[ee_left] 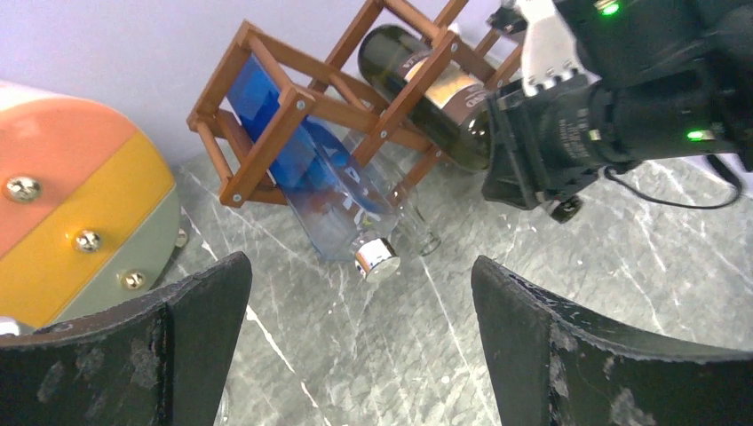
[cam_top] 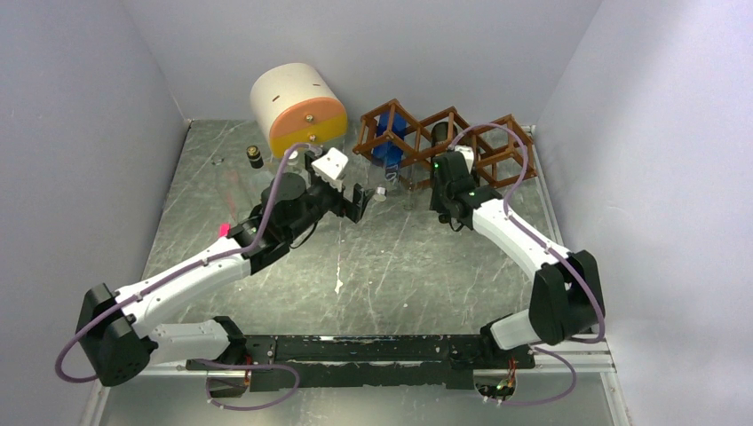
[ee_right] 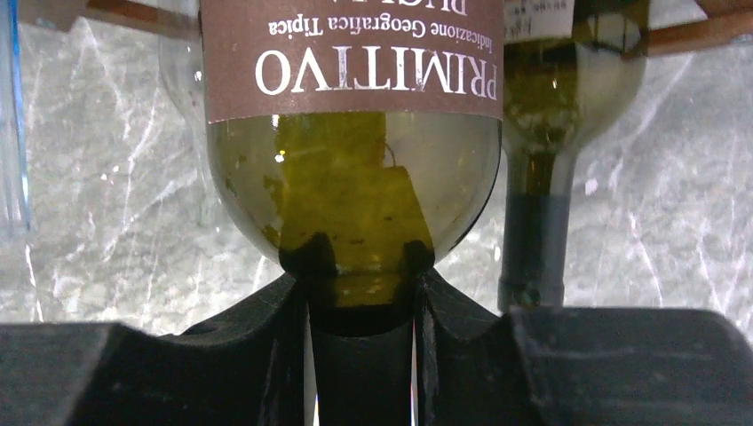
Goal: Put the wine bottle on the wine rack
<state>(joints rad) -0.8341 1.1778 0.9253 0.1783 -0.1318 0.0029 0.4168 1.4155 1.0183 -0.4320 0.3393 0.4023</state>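
I should move my right gripper outward and slide the green wine bottle deeper into the rack's middle cell [cam_top: 439, 138] to let go of it, because that cell is outward of the gripper.
The reddish-brown wine rack [cam_top: 448, 133] stands at the back of the table and also shows in the left wrist view [ee_left: 293, 98]. A dark green wine bottle [ee_right: 355, 177] with a brown label lies tilted in the rack's middle cell [ee_left: 426, 84]. My right gripper [ee_right: 360, 266] is shut on its neck, right in front of the rack [cam_top: 439, 173]. A blue bottle [ee_left: 324, 186] with a silver cap lies in the left cell. My left gripper [ee_left: 360, 293] is open and empty, a little short of that cap [cam_top: 360, 200].
A round cream-and-orange drawer unit [cam_top: 297, 106] stands at the back left. A small dark object [cam_top: 256, 158] sits beside it. A clear bottle neck [ee_left: 417, 235] pokes out under the rack. Another greenish bottle with a dark neck [ee_right: 533, 240] is right of the held one. Walls enclose three sides.
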